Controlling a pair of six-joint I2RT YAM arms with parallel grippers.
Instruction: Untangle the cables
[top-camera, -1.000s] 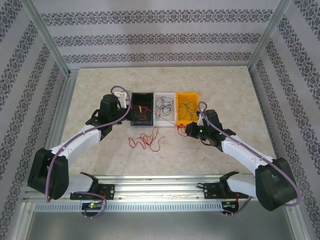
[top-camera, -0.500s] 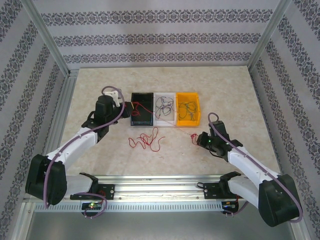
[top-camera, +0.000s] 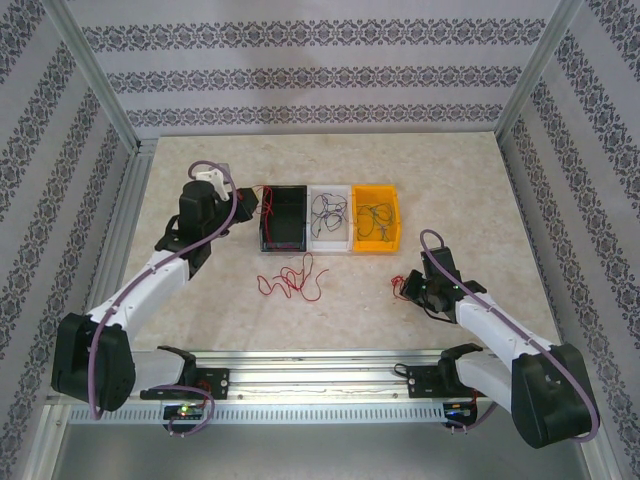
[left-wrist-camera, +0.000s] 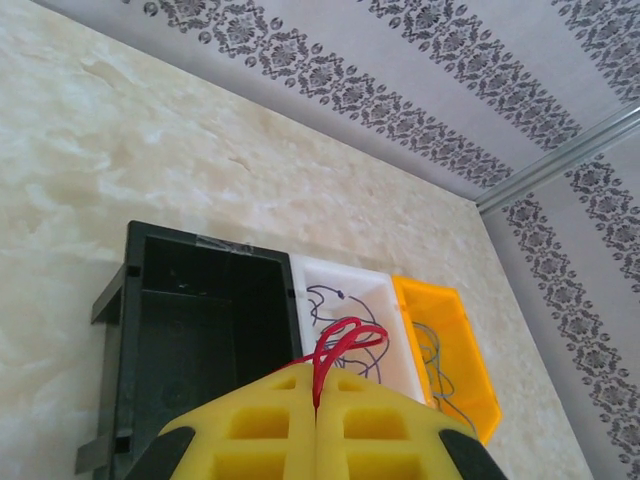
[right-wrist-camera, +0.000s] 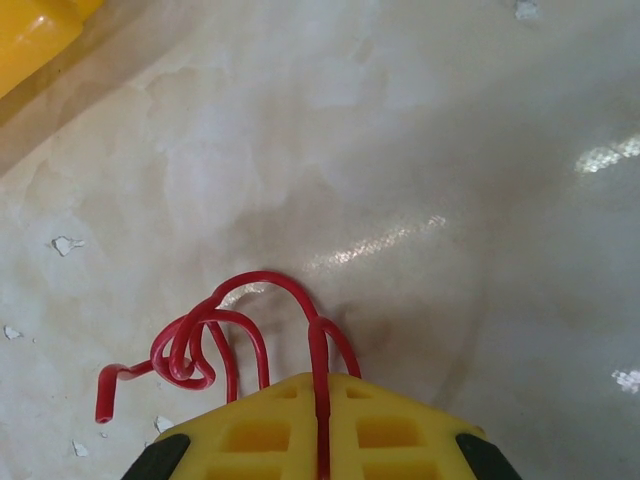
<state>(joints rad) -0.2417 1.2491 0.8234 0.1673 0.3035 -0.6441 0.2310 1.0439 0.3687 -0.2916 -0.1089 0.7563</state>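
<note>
The black bin's bottom has clear space. My left gripper needs to move across over the open black bin (left-wrist-camera: 205, 330) and go down to let go of the red cable loop (left-wrist-camera: 343, 338).
A loose red cable (top-camera: 290, 278) lies squiggled on the table in front of the bins. My left gripper (top-camera: 252, 201) hovers at the left edge of the black bin (top-camera: 285, 236). It is shut on a red cable loop (left-wrist-camera: 343, 338) that sticks out past the yellow fingertips (left-wrist-camera: 290, 385). My right gripper (top-camera: 407, 287) is low over the table at the near right, shut on another red cable (right-wrist-camera: 250, 285) whose curls rest on the tabletop. Dark cables lie in the white bin (top-camera: 330, 248) and the orange bin (top-camera: 386, 200).
The three bins stand side by side mid-table, black, white (left-wrist-camera: 318, 275), orange (left-wrist-camera: 462, 345). Small white flecks (right-wrist-camera: 66, 244) dot the marbled tabletop. Patterned walls and metal frame posts enclose the table; a metal rail (top-camera: 320, 365) runs along the near edge.
My right gripper has pulled back from the orange bin toward the near right with its red cable. My left gripper has moved left off the black bin, carrying its red cable.
</note>
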